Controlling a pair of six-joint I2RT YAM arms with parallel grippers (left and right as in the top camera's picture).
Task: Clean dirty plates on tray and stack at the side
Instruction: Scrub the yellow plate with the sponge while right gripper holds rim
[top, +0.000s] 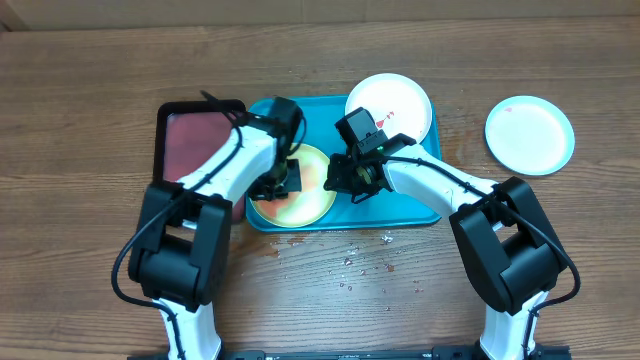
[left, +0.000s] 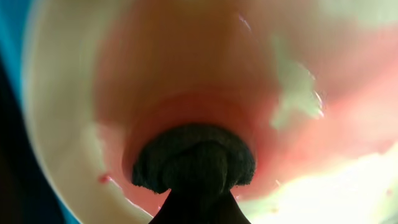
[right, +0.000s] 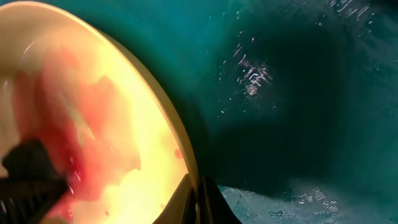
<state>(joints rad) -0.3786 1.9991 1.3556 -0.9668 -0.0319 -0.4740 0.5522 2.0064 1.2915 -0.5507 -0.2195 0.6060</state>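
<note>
My left gripper should move up off the plate, go over the black tray's reddish liquid (top: 199, 142) and release the sponge there, because red sauce is all around the sponge.
The pale yellow plate (top: 305, 195), smeared with red sauce, lies at the front left of the turquoise tray (top: 420, 195). My left gripper (top: 284, 181) is shut on a dark sponge (left: 194, 158) and presses it onto the plate's wet red middle (left: 186, 68). My right gripper (top: 346, 181) is shut on the yellow plate's right rim (right: 186, 163), one finger each side (right: 200, 202). The white plate (top: 390, 103), with small red spots, rests on the tray's back right corner. Another white plate (top: 530, 135) lies on the table to the right, off the tray.
A smaller black tray (top: 195, 140) with reddish liquid stands just left of the turquoise tray, under my left arm. Water drops and small red spots (top: 350, 262) lie on the wooden table in front of the tray. The tray floor (right: 298, 93) is wet.
</note>
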